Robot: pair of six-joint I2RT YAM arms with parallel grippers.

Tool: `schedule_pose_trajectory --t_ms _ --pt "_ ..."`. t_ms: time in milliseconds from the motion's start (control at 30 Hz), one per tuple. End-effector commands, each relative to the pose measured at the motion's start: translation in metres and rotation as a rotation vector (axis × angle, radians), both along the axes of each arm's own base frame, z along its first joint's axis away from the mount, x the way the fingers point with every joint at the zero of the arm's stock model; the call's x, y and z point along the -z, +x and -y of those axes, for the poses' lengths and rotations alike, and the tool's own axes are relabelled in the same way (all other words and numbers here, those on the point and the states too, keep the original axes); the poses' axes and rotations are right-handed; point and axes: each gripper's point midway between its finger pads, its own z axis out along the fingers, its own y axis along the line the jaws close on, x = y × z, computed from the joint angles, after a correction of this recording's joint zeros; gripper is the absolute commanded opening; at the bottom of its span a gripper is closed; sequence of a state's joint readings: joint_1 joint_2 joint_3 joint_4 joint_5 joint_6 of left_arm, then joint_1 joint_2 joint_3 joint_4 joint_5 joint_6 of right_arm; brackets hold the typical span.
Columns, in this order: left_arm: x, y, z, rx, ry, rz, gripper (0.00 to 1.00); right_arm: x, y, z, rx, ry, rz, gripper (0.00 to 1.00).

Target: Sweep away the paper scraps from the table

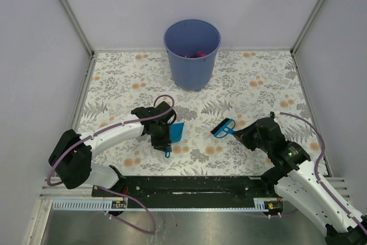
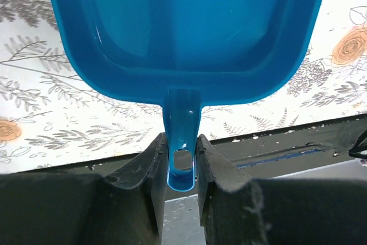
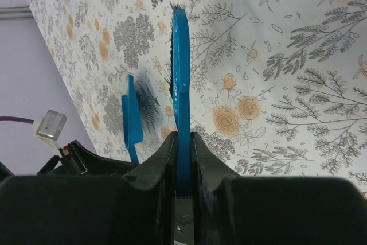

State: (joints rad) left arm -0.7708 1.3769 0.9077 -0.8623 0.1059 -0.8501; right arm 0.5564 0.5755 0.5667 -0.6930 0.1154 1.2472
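Observation:
The scraps are in the bin (image 1: 192,55), so my left gripper will next bring the empty dustpan down to the table, toward the right in the top view.
My left gripper (image 1: 162,137) is shut on the handle of a blue dustpan (image 1: 176,132), held low over the table (image 1: 258,84) near its front middle. In the left wrist view the fingers (image 2: 150,164) clamp the handle and the dustpan (image 2: 183,27) is empty. My right gripper (image 1: 245,133) is shut on a blue brush (image 1: 223,127), just right of the dustpan. In the right wrist view the brush (image 3: 180,73) stands edge-on, with the dustpan (image 3: 132,121) to its left. Red paper scraps (image 1: 195,55) lie inside the blue bin (image 1: 192,55). I see none on the table.
The blue bin stands at the back middle of the table. A black slotted rail (image 1: 189,186) runs along the near edge between the arm bases. Grey walls with metal frame posts close the left, right and back sides.

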Motion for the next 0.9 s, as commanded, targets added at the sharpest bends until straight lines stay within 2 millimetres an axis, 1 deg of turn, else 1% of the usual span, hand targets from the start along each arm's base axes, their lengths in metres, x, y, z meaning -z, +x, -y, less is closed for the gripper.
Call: schedule_pose_trajectory --t_ms 0,100,200,333,400,500,533,567,633,667,700,767,800,833,867 --pt "-0.004 0.005 0.03 0.009 -0.096 -0.002 0.0 -0.026 0.02 -0.008 0.031 0.066 0.106 0.0" --pt "-0.003 0.002 0.055 0.04 -0.134 -0.03 0.0 -0.048 0.031 -0.007 0.049 0.067 0.171 0.0" --pt "-0.003 0.002 0.091 0.09 -0.159 -0.057 0.0 -0.081 0.043 -0.002 0.091 0.059 0.246 0.0" --pt "0.0 -0.003 0.14 0.124 -0.238 -0.134 0.0 -0.109 0.051 0.001 0.119 0.061 0.298 0.0" --pt "0.004 -0.003 0.158 0.133 -0.26 -0.16 0.0 -0.118 0.051 0.005 0.134 0.06 0.313 0.0" --pt "0.004 -0.007 0.179 0.139 -0.298 -0.202 0.0 -0.123 0.047 0.014 0.165 0.052 0.321 0.0" --pt "0.004 -0.009 0.184 0.146 -0.302 -0.212 0.03 -0.122 0.044 0.017 0.173 0.046 0.32 0.0" --pt "0.005 -0.009 0.188 0.152 -0.302 -0.215 0.09 -0.122 0.041 0.021 0.18 0.039 0.319 0.0" --pt "0.004 -0.013 0.194 0.165 -0.307 -0.219 0.28 -0.119 0.036 0.029 0.196 0.022 0.316 0.0" --pt "0.002 -0.015 0.195 0.169 -0.31 -0.215 0.45 -0.118 0.034 0.031 0.201 0.018 0.314 0.0" --pt "0.0 -0.014 0.195 0.168 -0.311 -0.207 0.66 -0.118 0.031 0.035 0.21 0.013 0.313 0.0" --pt "-0.008 -0.012 0.197 0.175 -0.325 -0.182 0.85 -0.117 0.027 0.041 0.223 0.001 0.312 0.0" --pt "-0.015 -0.012 0.198 0.179 -0.339 -0.168 0.96 -0.117 0.025 0.044 0.233 0.001 0.315 0.0" --pt "-0.02 -0.01 0.199 0.179 -0.349 -0.155 0.99 -0.117 0.023 0.047 0.242 -0.001 0.313 0.0" --pt "-0.026 -0.009 0.199 0.181 -0.361 -0.145 0.99 -0.116 0.022 0.049 0.25 -0.004 0.312 0.0"
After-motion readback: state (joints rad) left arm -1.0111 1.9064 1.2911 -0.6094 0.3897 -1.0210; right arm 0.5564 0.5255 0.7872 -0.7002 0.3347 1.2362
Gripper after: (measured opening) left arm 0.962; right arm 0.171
